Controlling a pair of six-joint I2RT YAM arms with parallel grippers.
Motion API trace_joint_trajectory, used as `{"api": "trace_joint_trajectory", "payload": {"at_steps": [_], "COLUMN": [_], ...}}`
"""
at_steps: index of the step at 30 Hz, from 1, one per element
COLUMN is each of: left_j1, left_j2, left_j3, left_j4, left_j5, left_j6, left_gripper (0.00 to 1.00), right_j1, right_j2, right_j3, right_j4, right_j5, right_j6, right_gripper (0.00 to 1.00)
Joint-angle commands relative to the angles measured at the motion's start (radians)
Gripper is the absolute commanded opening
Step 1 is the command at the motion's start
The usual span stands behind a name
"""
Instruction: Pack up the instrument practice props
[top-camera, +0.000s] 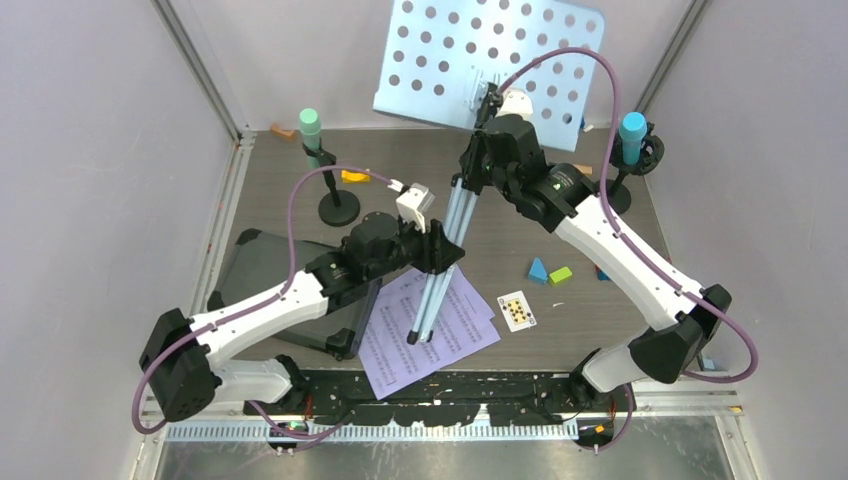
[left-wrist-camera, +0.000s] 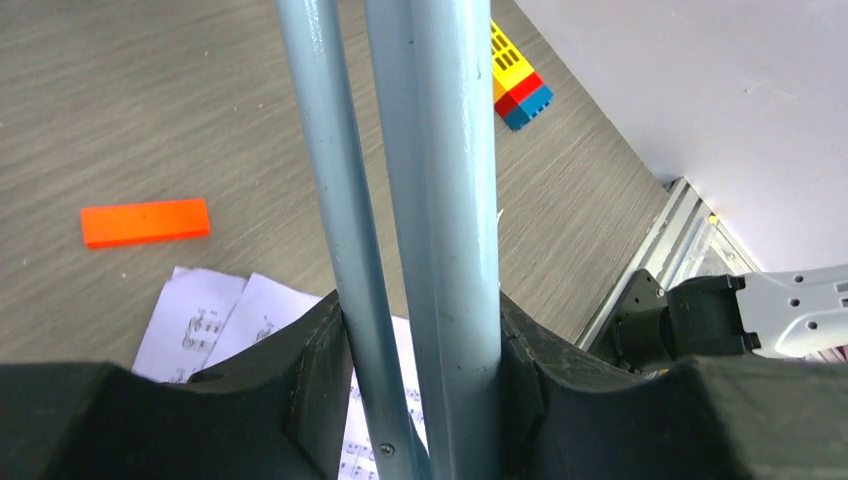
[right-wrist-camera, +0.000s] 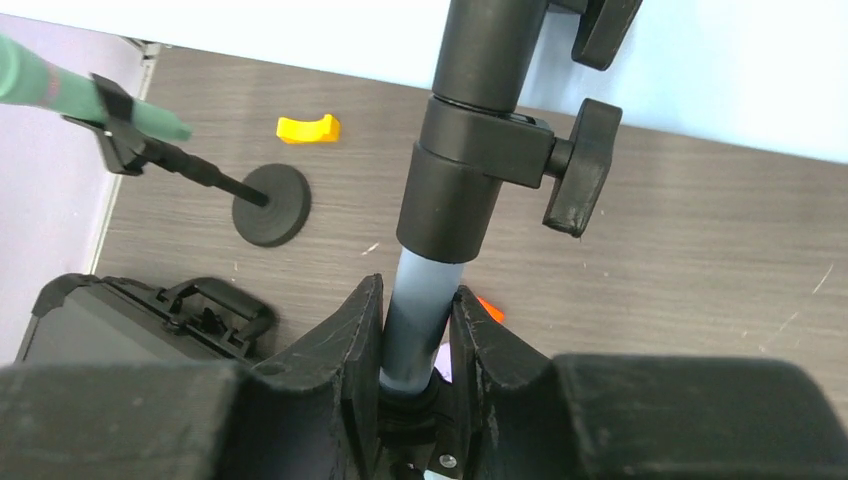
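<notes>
The rack (top-camera: 490, 60) hangs above the tabletop. My left gripper will next lower the bundled legs onto the lilac sheet-music pages below it and let them go.
The pale blue perforated music rack (top-camera: 490, 60) is tilted toward the back wall, its tripod legs (top-camera: 440, 270) folded together over the lilac sheet-music pages (top-camera: 430, 335). My left gripper (left-wrist-camera: 420, 370) is shut on the bundled legs (left-wrist-camera: 450, 200). My right gripper (right-wrist-camera: 415, 340) is shut on the rack's pale blue pole (right-wrist-camera: 425, 300), just below the black collar (right-wrist-camera: 465, 180). A green microphone (top-camera: 310, 125) stands on its black round-based pole (top-camera: 338, 208) at the back left. At the back right stands the blue microphone (top-camera: 631, 135).
A closed black case (top-camera: 270, 275) lies at the left, under my left arm. Small toy blocks (top-camera: 548, 272) and a playing card (top-camera: 516, 311) lie right of the pages. An orange block (left-wrist-camera: 145, 222) lies near the sheets.
</notes>
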Motion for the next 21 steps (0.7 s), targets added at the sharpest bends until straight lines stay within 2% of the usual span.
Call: {"api": "trace_joint_trajectory", "payload": {"at_steps": [1,12,21], "left_j1": [-0.001,0.001,0.036], "left_j2": [-0.084,-0.049,0.038], "left_j3": [-0.021,-0.142,-0.174], "left_j4": [-0.003,0.048,0.091], "left_j5": [-0.046,-0.033,0.041], "left_j6": [0.002,-0.03,-0.028], "left_gripper": [0.0,0.0,0.0], "right_j1": [-0.023,-0.033,-0.072], "right_j2": [-0.061,-0.072,-0.035], "right_j3": [0.002,-0.218,-0.294], "right_j4": [0.17,0.252,0.254], "right_j5": [0.081,0.148,0.162], "right_j6": [0.011,0.104,0.154], "right_gripper": [0.0,0.0,0.0]}}
